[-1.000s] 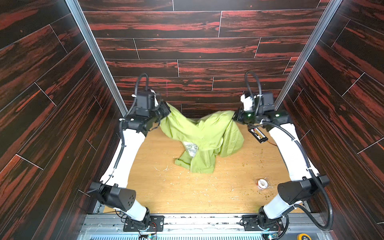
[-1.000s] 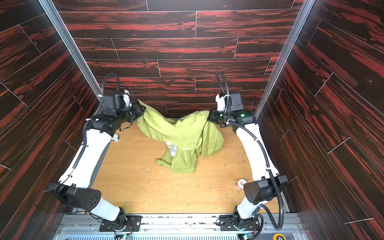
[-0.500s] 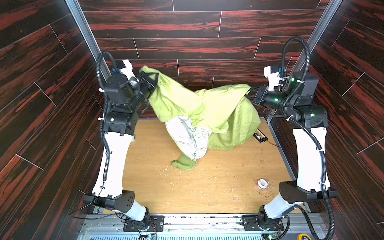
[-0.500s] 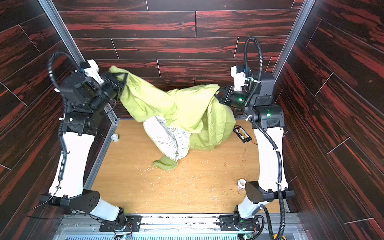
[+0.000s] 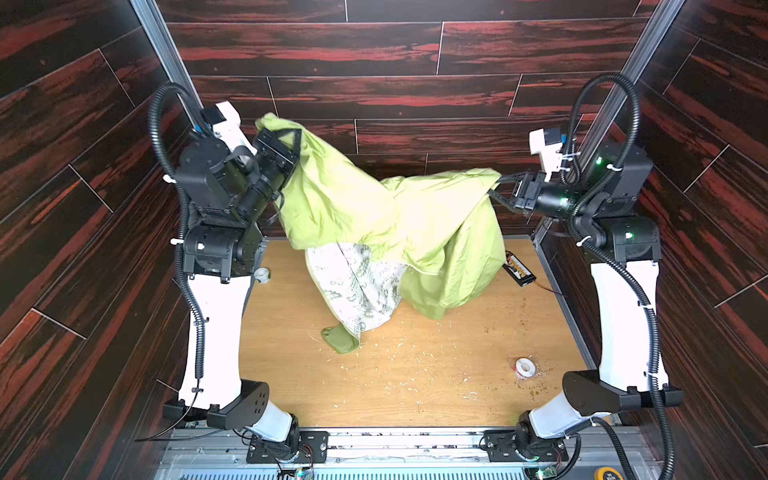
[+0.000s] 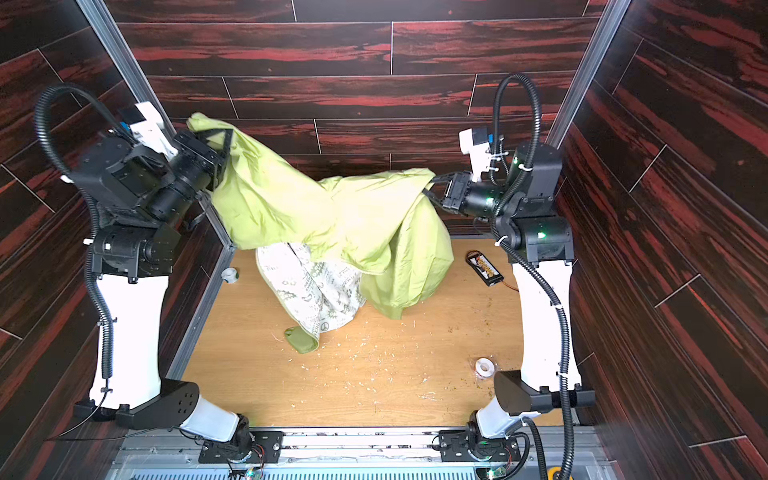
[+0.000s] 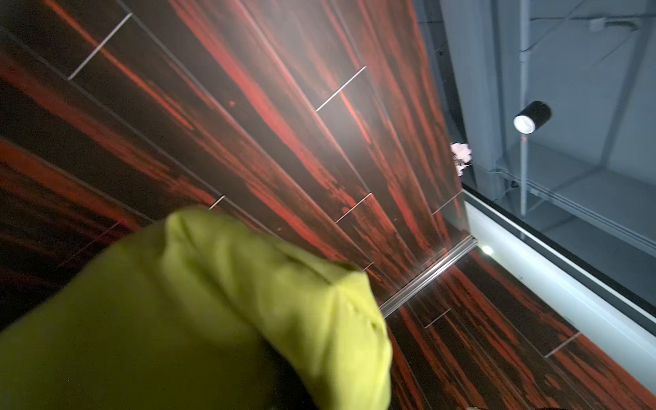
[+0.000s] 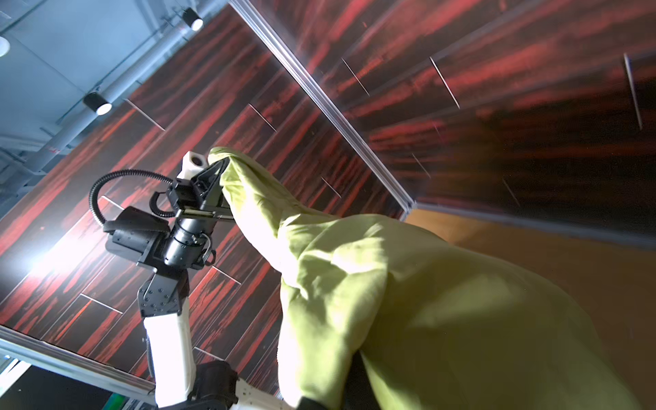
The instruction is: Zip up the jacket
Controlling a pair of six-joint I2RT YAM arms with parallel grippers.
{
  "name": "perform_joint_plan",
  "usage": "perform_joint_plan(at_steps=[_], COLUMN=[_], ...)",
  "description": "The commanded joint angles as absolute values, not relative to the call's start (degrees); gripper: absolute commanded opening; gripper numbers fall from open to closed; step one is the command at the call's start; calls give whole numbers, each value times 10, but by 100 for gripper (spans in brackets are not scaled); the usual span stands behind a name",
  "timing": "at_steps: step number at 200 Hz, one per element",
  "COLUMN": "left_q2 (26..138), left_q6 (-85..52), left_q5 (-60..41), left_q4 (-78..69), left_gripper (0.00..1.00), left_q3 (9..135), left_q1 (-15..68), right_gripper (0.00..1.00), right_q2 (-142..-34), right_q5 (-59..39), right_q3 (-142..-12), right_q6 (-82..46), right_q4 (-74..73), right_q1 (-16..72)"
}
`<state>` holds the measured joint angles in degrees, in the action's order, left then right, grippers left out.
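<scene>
I will lower my right gripper outward toward the tabletop point(image 5: 497, 283) beside the battery pack and let go of the opposite edge of the jacket, because that spot is below and outward of the fingers.
The lime-green jacket point(image 5: 353, 208) point(image 6: 291, 208) hangs stretched between both raised arms above the table. My left gripper point(image 5: 297, 137) point(image 6: 226, 139) is shut on one top corner of it, high at the back left. My right gripper point(image 5: 496, 187) point(image 6: 430, 185) is shut on the opposite edge, somewhat lower. The white patterned lining point(image 5: 357, 278) hangs open below, and a green sleeve end point(image 5: 340, 338) touches the table. No zipper shows. Green fabric point(image 7: 213, 312) hides the left jaws in the left wrist view. In the right wrist view the jacket point(image 8: 426, 301) runs across to the left gripper point(image 8: 220, 170).
A black battery pack with a wire point(image 5: 519, 268) lies at the table's back right, just to the right of the hanging cloth. A white tape roll point(image 5: 525, 367) sits front right, a small white object point(image 5: 262, 274) at the left edge. Crumbs litter the wooden tabletop point(image 5: 415, 399). Dark walls enclose three sides.
Both arms have risen, lifting the jacket higher with them. It now hangs spread in the air, with only a sleeve end left on the wood.
</scene>
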<state>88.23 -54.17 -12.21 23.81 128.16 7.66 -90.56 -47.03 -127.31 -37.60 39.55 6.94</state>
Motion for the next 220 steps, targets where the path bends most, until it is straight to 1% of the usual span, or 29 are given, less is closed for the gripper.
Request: perform_joint_plan(at_steps=[1,13,25,49,72,76,82,93,109,135,145,154,166,181,202,220], left_q2=[871,870,873,897,941,952,967,998,1050,1133,1164,1192,1226,1271,1321,1336], left_q6=[-513,-507,-503,-505,-512,-515,-518,-521,-528,-537,-536,-535,-536,-537,-534,-533], left_q5=[-83,-63,-51,-32,1,9,21,48,73,75,72,68,58,45,31,24], left_q4=[249,247,228,187,144,138,130,130,137,176,195,212,231,257,293,303], left_gripper=[0,0,0,0,0,0,0,0,0,0,0,0,0,0,0,0], left_q3=[1233,1202,1169,1115,1077,1074,1072,1078,1103,1194,1237,1278,1332,1404,1492,1519], left_q1=[73,73,73,73,73,73,73,73,71,66,63,61,57,54,53,52], right_gripper=[0,0,0,0,0,3,9,24,40,54,58,60,61,61,60,62], right_q2=[-918,-941,-965,-1014,-1083,-1096,-1115,-1153,-1209,-1269,-1269,-1256,-1221,-1156,-1060,-992], right_q5=[-451,-424,-415,-388,-305,-291,-268,-231,-222,-204,-176,-160,-154,-164,-176,-193], right_q3=[-1228,-1216,-1197,-1156,-1166,-1171,-1182,-1210,-1270,-1407,-1433,-1431,-1387,-1277,-1071,-909], right_q6=[-366,-353,-345,-366,-411,-417,-426,-437,-440,-407,-387,-371,-352,-325,-306,-308], right_q4=[460,513,536,516,513,513,517,526,541,610,634,648,644,611,554,502], right_q1=[49,43,38,36,35,36,35,36,36,39,41,42,45,57,79,86])
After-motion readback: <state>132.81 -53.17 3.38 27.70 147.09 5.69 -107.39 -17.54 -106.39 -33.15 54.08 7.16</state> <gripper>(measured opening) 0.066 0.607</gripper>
